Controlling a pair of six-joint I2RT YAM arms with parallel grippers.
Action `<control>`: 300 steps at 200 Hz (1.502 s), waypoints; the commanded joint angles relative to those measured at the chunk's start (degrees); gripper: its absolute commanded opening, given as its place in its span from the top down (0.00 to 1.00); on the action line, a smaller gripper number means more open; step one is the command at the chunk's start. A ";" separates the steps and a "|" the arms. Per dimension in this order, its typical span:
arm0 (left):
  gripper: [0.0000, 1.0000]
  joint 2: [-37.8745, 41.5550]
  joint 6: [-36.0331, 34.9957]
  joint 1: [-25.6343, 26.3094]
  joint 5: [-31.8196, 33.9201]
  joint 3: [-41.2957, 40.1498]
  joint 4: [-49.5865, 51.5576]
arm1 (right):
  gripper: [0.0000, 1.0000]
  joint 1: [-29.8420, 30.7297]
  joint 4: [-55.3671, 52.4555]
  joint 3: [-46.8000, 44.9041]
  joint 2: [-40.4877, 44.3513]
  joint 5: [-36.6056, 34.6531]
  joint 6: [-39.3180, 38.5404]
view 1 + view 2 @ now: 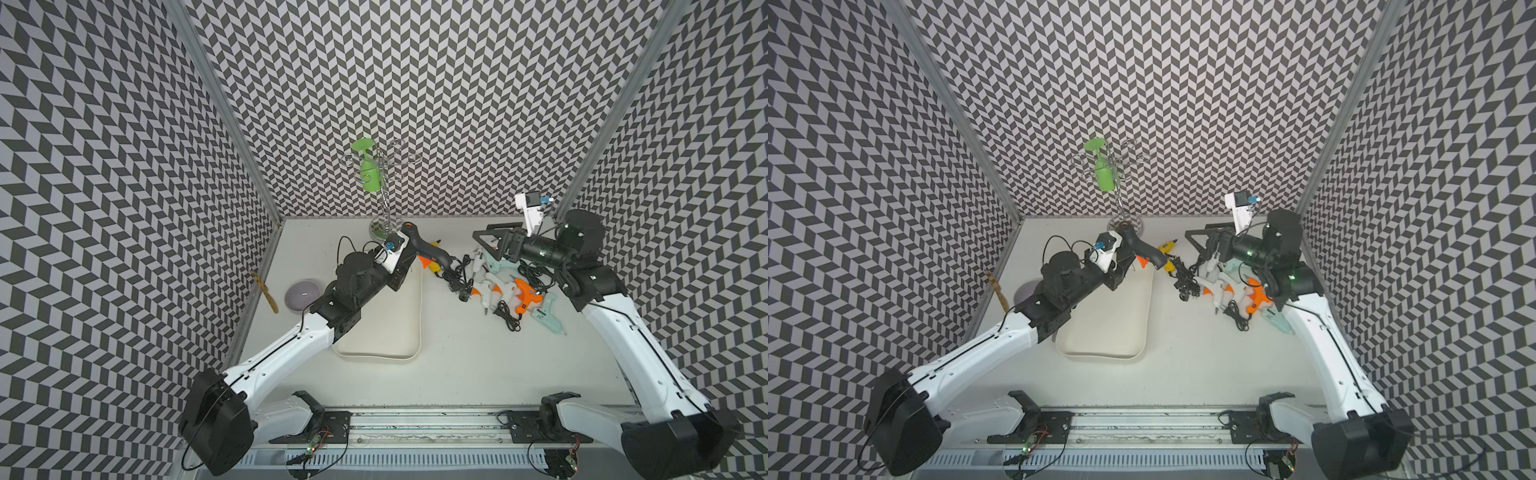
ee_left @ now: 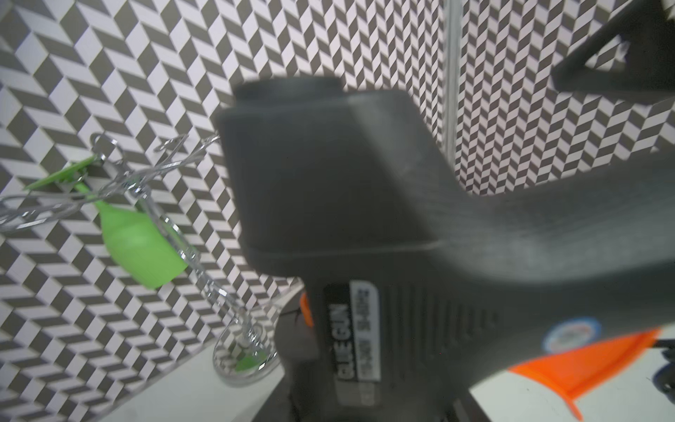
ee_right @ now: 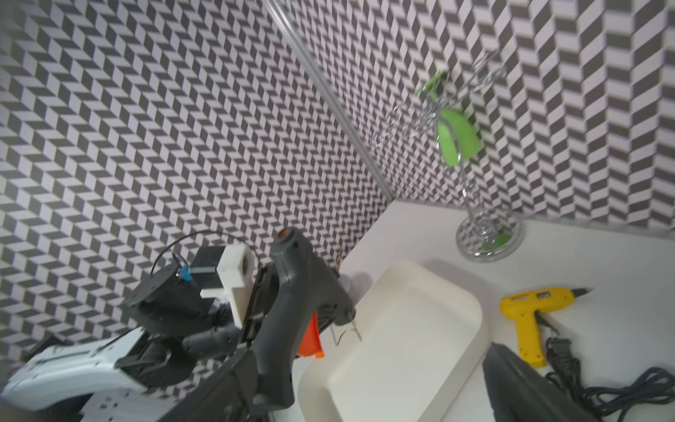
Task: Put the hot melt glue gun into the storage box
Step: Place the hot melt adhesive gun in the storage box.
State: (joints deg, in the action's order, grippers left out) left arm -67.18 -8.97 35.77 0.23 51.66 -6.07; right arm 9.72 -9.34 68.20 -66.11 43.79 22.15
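Next, my left gripper tilts downward and lowers the gun into the storage box's far end (image 1: 1136, 283) to release it, since that empty bottom of the storage box lies below my gripper.
A dark grey hot melt glue gun (image 1: 420, 246) with an orange trigger hangs over the far end of the storage box (image 1: 374, 354), a cream-white shallow tray. My left gripper (image 1: 409, 261) is shut on the gun's body, which fills the left wrist view (image 2: 365, 204). The right wrist view shows the same gun (image 3: 292, 292) nozzle-down over the storage box (image 3: 471, 310). My right gripper (image 1: 484, 245) stands open and empty to the right of the gun, its fingers spread wide. The gun's cord trails right to the pile.
Several more glue guns lie in a tangle of black cords at the right: yellow (image 1: 436, 269), white (image 1: 488, 291), orange (image 1: 525, 297), pale teal (image 1: 548, 318). A wire stand (image 1: 384, 208) with a green glass (image 1: 368, 170) rises at the back. A purple bowl (image 1: 302, 295) sits left.
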 commanded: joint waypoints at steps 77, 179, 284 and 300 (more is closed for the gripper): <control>0.77 5.66 10.13 -13.82 10.99 4.27 26.48 | 0.01 -0.10 13.57 -13.02 -1.19 1.64 5.80; 0.79 -14.62 12.93 -14.00 8.82 3.99 27.12 | 0.01 -0.09 11.28 -18.08 0.72 -0.94 3.34; 0.73 -43.30 12.48 -13.91 16.82 22.99 33.39 | 0.01 -0.11 -0.67 -13.10 -7.81 -28.07 -6.40; 0.66 -46.50 12.56 -13.89 16.51 26.61 35.36 | 0.01 -0.17 -0.82 -12.49 -10.14 -32.63 -6.89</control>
State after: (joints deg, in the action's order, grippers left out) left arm -110.43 2.72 21.71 14.85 72.97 26.68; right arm 9.67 -8.84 53.91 -73.49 21.78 18.20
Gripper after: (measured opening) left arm 0.510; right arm 0.993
